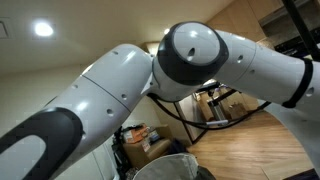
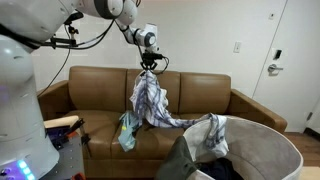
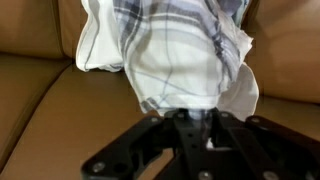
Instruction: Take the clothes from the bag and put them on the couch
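The folds of the grey plaid cloth already hang over the cushions, so next I should move my gripper down toward the couch seat (image 2: pixel 152 122) beside the teal item and release the cloth.
My gripper (image 2: pixel 148 66) is shut on a white and grey plaid cloth (image 2: pixel 150 100) and holds it up in front of the brown couch (image 2: pixel 90 90). The cloth hangs down and trails to the right over the rim of the light grey bag (image 2: pixel 268 140), which has dark clothes in it. In the wrist view the cloth (image 3: pixel 170 50) fills the top, pinched between the black fingers (image 3: pixel 185 120), with the couch's seat (image 3: pixel 60 110) behind it. The bag's rim (image 1: pixel 165 165) shows low in an exterior view, cut off by the picture's bottom edge.
A small teal and tan item (image 2: pixel 126 130) lies on the couch seat below the cloth. A white door (image 2: pixel 295 60) stands at the right. A silver bin and a paper bag (image 1: pixel 215 105) stand on the wooden floor. My arm (image 1: pixel 110 80) blocks much of that view.
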You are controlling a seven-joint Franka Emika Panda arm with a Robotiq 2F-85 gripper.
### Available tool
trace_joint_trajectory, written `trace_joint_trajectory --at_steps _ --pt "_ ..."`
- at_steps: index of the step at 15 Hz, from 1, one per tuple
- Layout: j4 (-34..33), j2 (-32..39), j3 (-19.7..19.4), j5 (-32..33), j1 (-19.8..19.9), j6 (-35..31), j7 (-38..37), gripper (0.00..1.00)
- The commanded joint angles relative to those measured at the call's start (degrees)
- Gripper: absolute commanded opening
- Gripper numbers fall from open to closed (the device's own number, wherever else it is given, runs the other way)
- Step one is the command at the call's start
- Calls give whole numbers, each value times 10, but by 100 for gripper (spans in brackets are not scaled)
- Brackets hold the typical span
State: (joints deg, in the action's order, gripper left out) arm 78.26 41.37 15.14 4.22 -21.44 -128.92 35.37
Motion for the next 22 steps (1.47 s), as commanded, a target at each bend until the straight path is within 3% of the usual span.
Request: trace_joint_trajectory --at_steps 1,5,11,12,14,19,22 --pt "34 18 -26 45 -16 -88 -10 11" --pt "82 49 -25 87 -11 -161 -29 11" --pt "126 75 -39 134 -19 -206 -62 10" --pt "132 75 -37 136 -15 -210 -69 44" --pt "139 70 -36 139 -9 -222 -86 49" --pt "115 62 -42 143 -8 -255 -97 82" --pt "103 52 -30 131 1 -240 -90 98"
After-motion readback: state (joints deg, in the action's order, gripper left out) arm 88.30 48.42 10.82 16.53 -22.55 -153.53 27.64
